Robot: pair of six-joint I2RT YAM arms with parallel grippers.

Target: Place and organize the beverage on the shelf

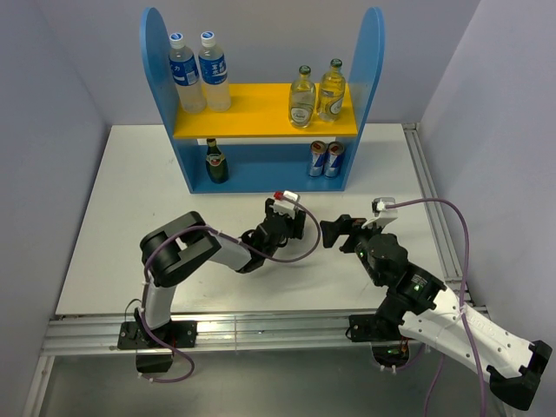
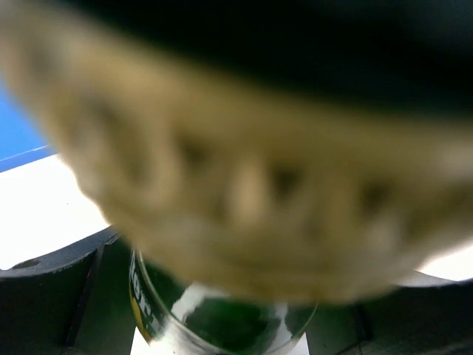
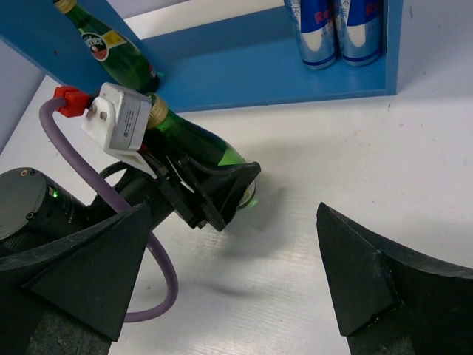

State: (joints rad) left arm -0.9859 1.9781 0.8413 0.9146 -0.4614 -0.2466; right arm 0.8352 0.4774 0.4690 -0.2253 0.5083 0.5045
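Note:
The left gripper will next go outward and to the left in the top view, onto the shelf's bare blue level [image 1: 243, 171] beside the standing green bottle, because the two match.
The blue shelf [image 1: 363, 104] has a yellow upper board [image 1: 261, 117]. On it stand two clear bottles [image 1: 187, 74] at left and two pale yellowish glass bottles [image 1: 315, 94] at right. One dark green bottle [image 1: 215, 161] stands on the lower level at left. My left gripper [image 1: 291, 224] is shut on the second dark green bottle [image 3: 196, 144], upright, its base at or just above the table in front of the shelf. The left wrist view shows its blurred cap and green glass [image 2: 214, 314]. My right gripper [image 1: 334, 233] is open and empty, just right of it.
Two blue-silver cans [image 1: 326, 159] stand on the lower level at right, also in the right wrist view [image 3: 340, 29]. The lower level between the green bottle and the cans is bare blue [image 1: 265, 165]. A metal rail [image 1: 430, 200] runs along the table's right edge.

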